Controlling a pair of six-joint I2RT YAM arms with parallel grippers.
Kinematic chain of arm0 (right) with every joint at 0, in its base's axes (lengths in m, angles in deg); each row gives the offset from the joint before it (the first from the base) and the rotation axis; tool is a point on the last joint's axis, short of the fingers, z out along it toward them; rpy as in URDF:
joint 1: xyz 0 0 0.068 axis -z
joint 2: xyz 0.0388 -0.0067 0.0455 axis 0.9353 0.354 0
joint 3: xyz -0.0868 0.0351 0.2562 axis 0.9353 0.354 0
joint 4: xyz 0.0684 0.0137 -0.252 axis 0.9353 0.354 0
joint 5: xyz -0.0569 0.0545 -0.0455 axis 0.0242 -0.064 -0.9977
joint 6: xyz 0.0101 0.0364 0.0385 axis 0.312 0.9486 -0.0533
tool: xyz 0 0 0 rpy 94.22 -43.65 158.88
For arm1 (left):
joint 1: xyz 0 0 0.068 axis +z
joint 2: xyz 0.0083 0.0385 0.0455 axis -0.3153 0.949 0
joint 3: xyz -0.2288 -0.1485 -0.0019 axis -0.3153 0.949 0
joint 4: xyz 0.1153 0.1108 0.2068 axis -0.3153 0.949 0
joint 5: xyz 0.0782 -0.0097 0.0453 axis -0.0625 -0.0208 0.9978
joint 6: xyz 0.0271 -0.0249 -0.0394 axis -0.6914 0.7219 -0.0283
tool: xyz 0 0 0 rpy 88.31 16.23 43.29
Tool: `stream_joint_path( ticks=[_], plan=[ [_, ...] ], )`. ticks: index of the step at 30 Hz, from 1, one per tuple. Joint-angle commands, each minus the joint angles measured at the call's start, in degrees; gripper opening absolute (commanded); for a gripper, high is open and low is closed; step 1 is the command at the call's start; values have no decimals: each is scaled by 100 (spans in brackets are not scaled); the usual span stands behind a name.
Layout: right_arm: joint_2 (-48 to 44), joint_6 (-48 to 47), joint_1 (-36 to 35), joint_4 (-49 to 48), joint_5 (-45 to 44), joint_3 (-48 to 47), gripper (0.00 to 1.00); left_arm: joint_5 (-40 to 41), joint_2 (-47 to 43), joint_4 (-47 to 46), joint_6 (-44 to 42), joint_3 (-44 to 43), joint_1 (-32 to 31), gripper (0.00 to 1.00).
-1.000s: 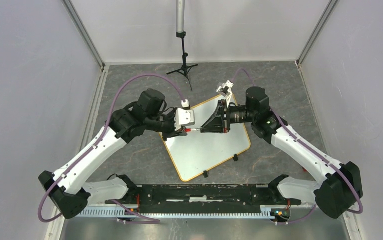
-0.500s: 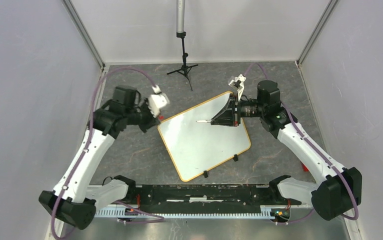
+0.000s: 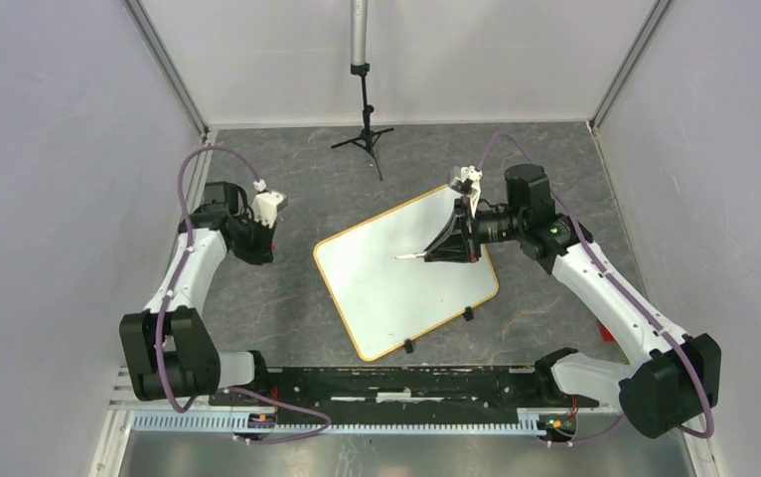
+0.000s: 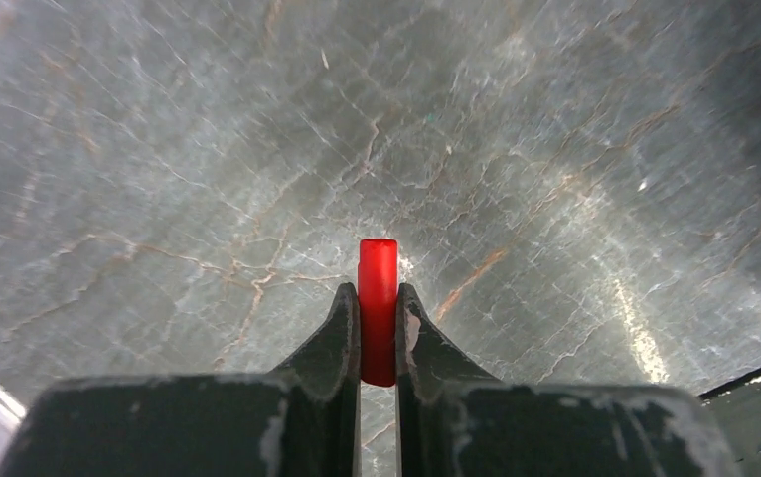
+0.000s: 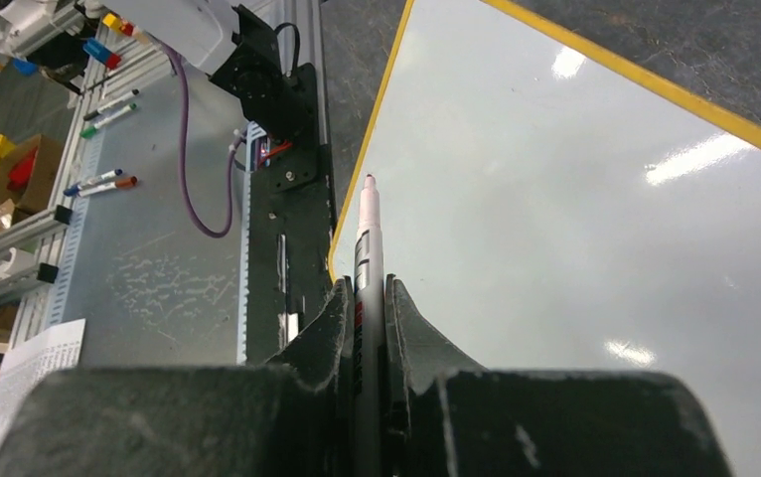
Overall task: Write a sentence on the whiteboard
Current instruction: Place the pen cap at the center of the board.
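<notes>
The left gripper needs to move down and back to the clear tabletop beside the whiteboard next and let go of the red cap [image 4: 378,268], as the white marker's tip is already bare.
The whiteboard [image 3: 386,293] lies turned at an angle on the grey marble table, orange-framed, its white face [image 5: 575,229] blank; no sentence shows on it. My right gripper [image 3: 430,253] hovers over the board's upper right part, shut on a white marker [image 3: 411,256] whose bare tip points left. In the right wrist view the marker [image 5: 368,238] sticks out between the jaws of the right gripper [image 5: 365,288]. My left gripper [image 3: 262,246] is off to the left of the board, over bare table. In the left wrist view this gripper [image 4: 378,293] is shut on a red marker cap [image 4: 378,268].
A black tripod stand [image 3: 362,134] rises at the back centre. A black rail [image 3: 396,383] carrying the arm bases runs along the near edge. Grey walls close in the left, right and back sides. Spare markers [image 5: 98,184] lie on a bench beyond the rail.
The left gripper pulled the red cap off the marker and swung far left, away from the board. The right gripper drew back slightly with the uncapped marker.
</notes>
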Motion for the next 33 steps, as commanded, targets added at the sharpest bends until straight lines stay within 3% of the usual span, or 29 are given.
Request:
stream_joint_path(
  ticks=[1,14,21,26,33],
  plan=[
    [-169,-713,-29,379,-104,-130,0,358,237,-669,294,303,-1,4],
    [-146,-836,-116,292,-417,96,0,744,1171,-1017,228,736,-103,15],
    [-37,-1002,-269,341,-607,62,0,1108,1459,-951,172,754,-479,22],
    [32,-1110,-306,423,-627,9,0,1098,1658,-804,164,715,-720,32],
    [75,-1246,-322,516,-653,-35,0,485,1467,-261,97,366,-725,55]
  ],
)
